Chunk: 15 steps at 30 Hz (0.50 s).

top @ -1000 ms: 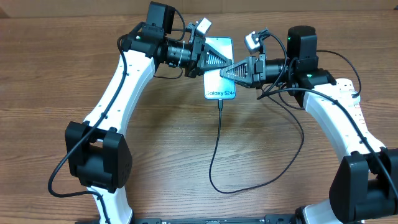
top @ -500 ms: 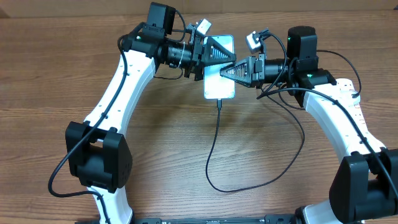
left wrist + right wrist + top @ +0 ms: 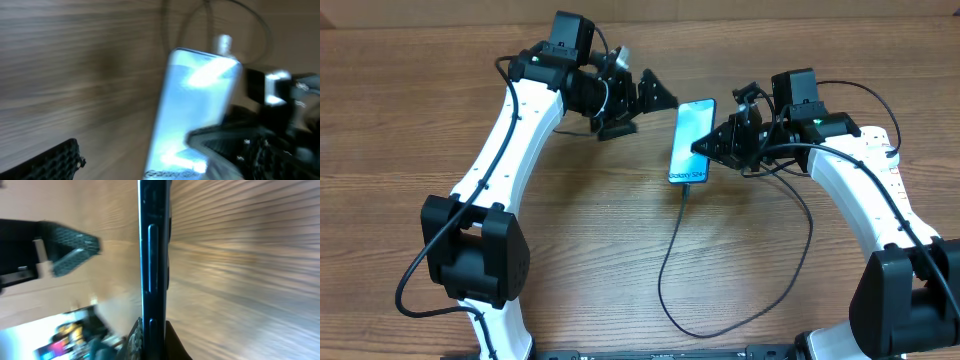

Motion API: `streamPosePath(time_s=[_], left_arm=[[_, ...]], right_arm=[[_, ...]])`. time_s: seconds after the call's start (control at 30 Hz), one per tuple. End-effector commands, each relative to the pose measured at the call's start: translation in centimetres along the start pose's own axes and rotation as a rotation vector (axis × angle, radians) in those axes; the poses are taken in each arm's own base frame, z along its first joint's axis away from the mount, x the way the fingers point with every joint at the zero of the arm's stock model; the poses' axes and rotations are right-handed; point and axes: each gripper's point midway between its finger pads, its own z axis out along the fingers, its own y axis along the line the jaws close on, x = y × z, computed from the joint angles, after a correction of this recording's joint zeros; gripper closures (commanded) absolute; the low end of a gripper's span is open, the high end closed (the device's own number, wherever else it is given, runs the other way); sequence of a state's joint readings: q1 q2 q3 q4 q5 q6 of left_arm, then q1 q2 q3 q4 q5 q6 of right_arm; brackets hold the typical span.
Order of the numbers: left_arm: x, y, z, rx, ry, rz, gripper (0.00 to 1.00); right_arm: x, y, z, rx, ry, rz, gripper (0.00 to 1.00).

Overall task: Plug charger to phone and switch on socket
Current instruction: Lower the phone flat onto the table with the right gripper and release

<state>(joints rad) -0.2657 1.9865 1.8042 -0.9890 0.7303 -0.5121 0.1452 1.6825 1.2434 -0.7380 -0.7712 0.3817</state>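
Observation:
Next I need to move the phone (image 3: 692, 140) in my right gripper to the left in the overhead view and down to release it, since bare tabletop lies there.
The phone (image 3: 692, 140), its blue screen lit, stands tilted above the table. My right gripper (image 3: 708, 150) is shut on its right edge. In the right wrist view the phone (image 3: 152, 255) is edge-on, pinched between both fingers (image 3: 176, 342). My left gripper (image 3: 638, 110) is open, a short way left of the phone and apart from it. In the blurred left wrist view one finger (image 3: 50, 162) shows beside the phone (image 3: 192, 110). The charger (image 3: 665, 270), a thin black cable, runs from the phone's lower end in a loop over the table. The socket (image 3: 894, 150) is mostly hidden under my right arm.
Bare wooden tabletop (image 3: 580, 240) lies under and around the phone. The cable's loop reaches toward the front edge near the arm bases. The right arm's own wires hang beside the phone's right side.
My left gripper has opened, let go of the phone and drawn back to the left. The right gripper has carried the phone slightly right and tilted it; the cable followed.

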Motion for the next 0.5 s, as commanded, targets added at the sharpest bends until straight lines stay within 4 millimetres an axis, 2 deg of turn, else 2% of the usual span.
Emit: streamPosePath(time_s=[0.0,0.17,0.47], left_arm=[[-1.7,3.8,-1.2,-0.234,-0.115,0.039,0.0],[-2.3,6.9,-2.3,-0.424,-0.167,0.036,0.0],[-3.7,11.2,-5.4,-0.657,-0.259,0.007,0.0]], right_arm=[[-1.2,-1.8,0.1,0.107,-0.046,-0.051,0.96],[-1.1,-3.2,1.6,0.164,-0.028,-0.046,0.96],[0.4,-3.6,5.7,0.267,0.016,-0.112,0.96]])
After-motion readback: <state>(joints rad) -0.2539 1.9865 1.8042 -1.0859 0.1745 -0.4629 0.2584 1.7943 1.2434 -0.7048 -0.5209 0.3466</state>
